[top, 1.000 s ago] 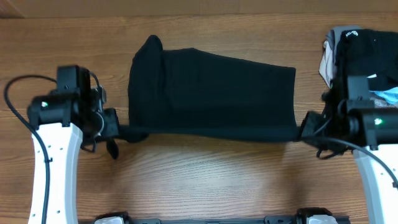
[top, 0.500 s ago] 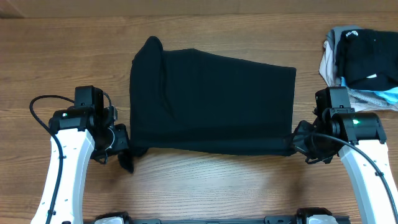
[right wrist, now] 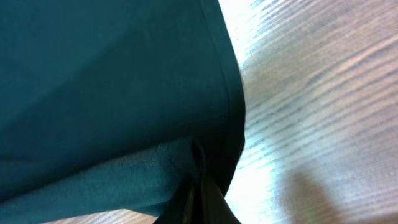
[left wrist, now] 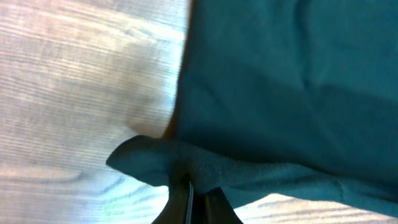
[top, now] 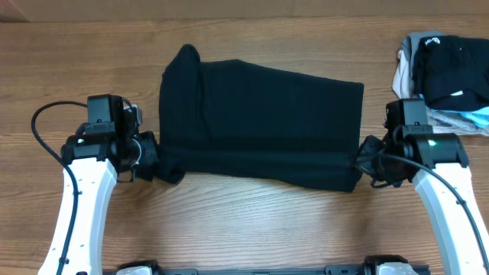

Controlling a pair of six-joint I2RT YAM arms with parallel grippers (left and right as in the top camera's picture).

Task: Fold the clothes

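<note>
The left gripper lifts the pinched corner next, carries it outward and lowers it onto the shirt's side edge (top: 168, 116) (left wrist: 205, 40) to release it, because the cloth lies flat there.
The clothes (top: 260, 122), a plain black T-shirt, lie spread flat across the middle of the table. My left gripper (top: 157, 160) is shut on the near left corner, and the fabric bunches between its fingers (left wrist: 180, 196). At the near right corner my right gripper (top: 365, 163) is shut on the hem, seen in the right wrist view (right wrist: 200, 186) as a pinched fold of cloth (right wrist: 106, 81). The near edge of the shirt is raised and stretched between the two grippers. In the left wrist view the cloth (left wrist: 286, 81) fills the upper right.
A pile of other garments (top: 447, 76), grey, black and light blue, sits at the back right, close behind the right arm. Bare wooden table (top: 252, 229) lies in front of the shirt. The left arm's black cable (top: 42, 130) loops out to the left.
Both grippers lowered the near hem toward the table. The hem now stands slightly folded over the shirt. Both grips have held throughout.
</note>
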